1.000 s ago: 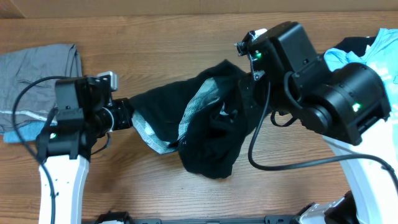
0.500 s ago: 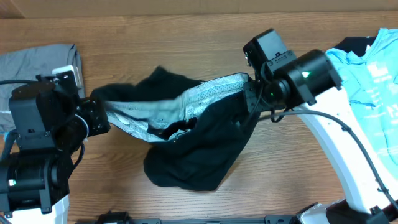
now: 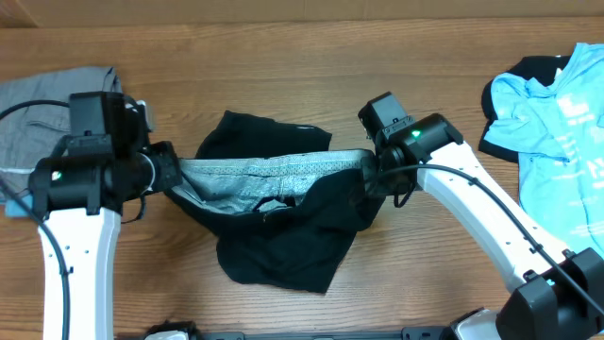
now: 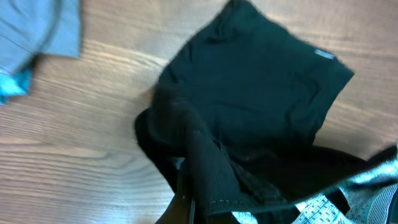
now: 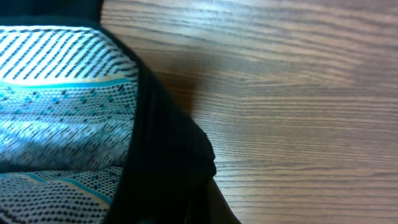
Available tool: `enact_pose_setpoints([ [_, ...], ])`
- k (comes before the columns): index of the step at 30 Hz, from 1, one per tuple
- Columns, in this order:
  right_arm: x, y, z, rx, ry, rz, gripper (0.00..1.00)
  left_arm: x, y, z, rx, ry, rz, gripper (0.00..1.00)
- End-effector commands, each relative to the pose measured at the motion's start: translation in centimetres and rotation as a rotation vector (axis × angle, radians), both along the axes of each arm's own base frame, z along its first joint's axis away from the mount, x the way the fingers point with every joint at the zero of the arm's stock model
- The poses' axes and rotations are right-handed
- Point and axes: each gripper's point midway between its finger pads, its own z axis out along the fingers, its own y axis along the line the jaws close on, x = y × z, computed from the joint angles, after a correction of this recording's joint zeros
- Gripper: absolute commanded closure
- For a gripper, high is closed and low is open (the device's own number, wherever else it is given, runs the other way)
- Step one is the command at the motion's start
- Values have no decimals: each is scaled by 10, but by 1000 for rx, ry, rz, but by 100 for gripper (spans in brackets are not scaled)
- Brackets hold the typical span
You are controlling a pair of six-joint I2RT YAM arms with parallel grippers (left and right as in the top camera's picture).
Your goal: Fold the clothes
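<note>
My right gripper will next stay almost where it is and open its fingers to let go of the gripped waistband end [image 3: 364,166], because the waistband already spans the shorts [image 3: 283,241] between both grippers.
Black shorts [image 3: 283,241] with a pale grey inner waistband [image 3: 274,172] lie stretched across the middle of the table. My left gripper [image 3: 172,176] is shut on the left end of the waistband. My right gripper [image 3: 370,168] is shut on its right end. In the left wrist view the black shorts [image 4: 249,93] fill the middle, with cloth bunched over the fingers [image 4: 186,208]. In the right wrist view the patterned waistband [image 5: 62,118] and the black shorts' edge [image 5: 165,168] cover the jaws.
A light blue printed T-shirt [image 3: 557,132] lies on a black piece at the right edge. A folded grey garment [image 3: 42,118] with a blue piece under it lies at the far left, also in the left wrist view [image 4: 37,31].
The right arm has moved lower, pulling the waistband straight. The shorts have gone from a bunched hanging heap to lying spread on the table.
</note>
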Motion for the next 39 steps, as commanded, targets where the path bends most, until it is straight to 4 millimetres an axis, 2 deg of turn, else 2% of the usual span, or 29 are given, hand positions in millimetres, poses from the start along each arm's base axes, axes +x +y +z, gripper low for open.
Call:
enact_pose_setpoints([
  [1,-5,-3,-8,8,4,-34,96,1,-20,-21,-43,31,-49,96],
  [3,-9,-4,-16,5,20,-56,96,1,-33,-35,-41,41,-93,96],
  [6,-13,4,-16,50,42,-50,94,2,-41,-42,-35,44,-111,96],
  [7,-14,8,-15,73,52,-47,86,2,-43,-43,-35,42,-115,96],
  [11,-19,14,-8,118,59,-41,73,1,-47,-44,-14,45,-132,96],
  [15,-19,18,17,175,-1,-33,65,0,-49,-45,9,50,-143,96],
  [19,-15,22,60,265,-118,-73,62,-2,-55,-45,9,50,-165,96],
  [22,-14,23,72,305,-153,-143,62,-2,-58,-45,9,50,-173,96],
  [24,-12,24,72,319,-154,-180,63,-2,-58,-46,6,52,-167,96],
  [30,8,36,66,349,-184,-199,63,-4,-61,-46,-11,58,-159,96],
  [33,20,42,69,363,-236,-144,63,-12,-71,-48,9,84,-208,96],
  [37,43,36,77,326,-352,-164,62,-23,-87,-51,69,98,-273,96],
  [39,53,40,77,337,-379,-165,62,-25,-95,-51,82,95,-286,96],
])
